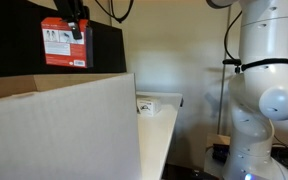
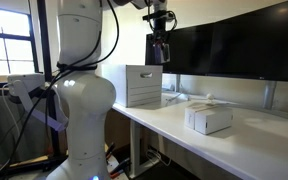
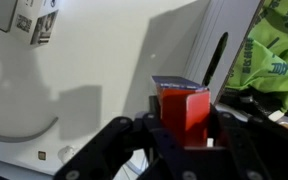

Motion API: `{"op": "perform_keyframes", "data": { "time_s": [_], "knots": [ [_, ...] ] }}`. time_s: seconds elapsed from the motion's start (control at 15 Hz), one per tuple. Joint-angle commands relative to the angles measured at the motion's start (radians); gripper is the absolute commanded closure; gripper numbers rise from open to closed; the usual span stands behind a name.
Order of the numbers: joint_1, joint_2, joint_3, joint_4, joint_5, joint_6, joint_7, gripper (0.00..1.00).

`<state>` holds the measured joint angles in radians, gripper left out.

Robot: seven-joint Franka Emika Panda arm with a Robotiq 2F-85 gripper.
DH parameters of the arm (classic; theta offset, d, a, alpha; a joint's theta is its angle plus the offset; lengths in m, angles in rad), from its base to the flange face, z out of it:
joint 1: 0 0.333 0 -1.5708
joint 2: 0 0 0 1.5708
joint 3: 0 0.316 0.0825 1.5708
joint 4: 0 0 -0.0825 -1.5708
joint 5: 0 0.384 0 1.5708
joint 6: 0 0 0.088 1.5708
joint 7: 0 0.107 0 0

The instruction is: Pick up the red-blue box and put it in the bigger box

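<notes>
The bigger box's opening [image 1: 16,86] lies to my gripper's right in the wrist view, so next I shift it that way past the bigger box's rim and release the red-blue box [image 1: 64,44].
My gripper [image 1: 76,27] is shut on the red-blue box [image 1: 64,44], a small red-orange carton with white printed panels, and holds it high in the air above the bigger box [image 1: 59,130], a very large white-grey carton filling the lower left of that exterior view. In an exterior view the gripper [image 2: 160,38] hangs with the red-blue box [image 2: 160,51] above the bigger box [image 2: 143,86] on the table end. In the wrist view the red-blue box [image 3: 184,108] sits between the black fingers [image 3: 184,135].
A small flat white box [image 2: 209,119] lies on the white table [image 2: 184,135], also seen in an exterior view [image 1: 147,105]. Dark monitors [image 2: 234,50] stand behind the table. The robot's white base [image 2: 74,166] stands beside the table end.
</notes>
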<state>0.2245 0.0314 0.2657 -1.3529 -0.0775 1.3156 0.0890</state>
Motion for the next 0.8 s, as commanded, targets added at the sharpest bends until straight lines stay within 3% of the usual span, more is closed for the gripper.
{"op": "perform_keyframes", "data": {
  "time_s": [0.0, 0.47, 0.73],
  "knots": [
    [0.082, 0.146, 0.04, 0.195, -0.082, -0.069, 0.044, 0.84],
    [0.295, 0.289, 0.041, 0.443, -0.245, -0.143, 0.149, 0.84],
    [0.379, 0.36, 0.038, 0.548, -0.215, -0.206, 0.135, 0.84]
  ]
}}
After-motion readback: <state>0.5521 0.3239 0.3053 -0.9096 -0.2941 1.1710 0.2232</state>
